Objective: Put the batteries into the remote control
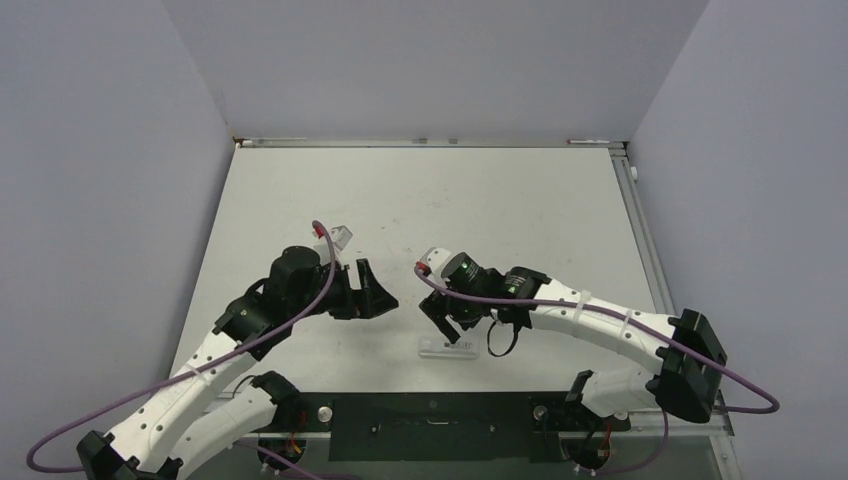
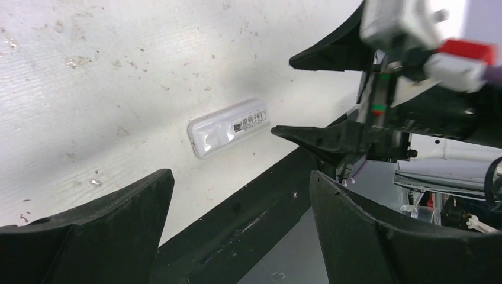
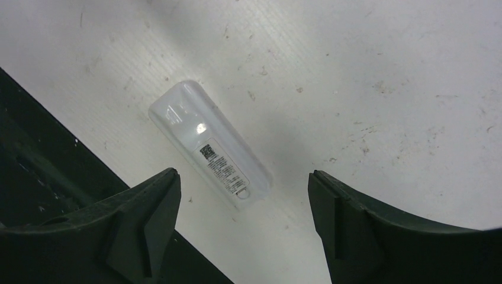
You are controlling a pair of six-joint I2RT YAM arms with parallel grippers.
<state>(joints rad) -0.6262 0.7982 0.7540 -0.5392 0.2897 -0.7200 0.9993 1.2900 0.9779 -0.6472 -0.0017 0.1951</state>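
My right gripper is open and will next go down and back, and it will turn its fingers to straddle the remote control's labelled end (image 1: 462, 348) (image 3: 231, 175).
The remote control (image 1: 447, 348) lies flat near the table's front edge with its labelled white back up and nothing gripping it. It also shows in the left wrist view (image 2: 228, 127) and the right wrist view (image 3: 207, 142). My right gripper (image 1: 455, 332) hovers just above it, open, with the remote's labelled end between its spread fingers (image 3: 244, 173). My left gripper (image 1: 372, 288) is open and empty (image 2: 240, 177), left of the remote and aimed toward it. No batteries show in any view.
A small pale camera is mounted on the left arm. The black front rail (image 1: 430, 410) runs just beyond the remote's near side. The right gripper's black fingers (image 2: 322, 137) reach in close to the left gripper's.
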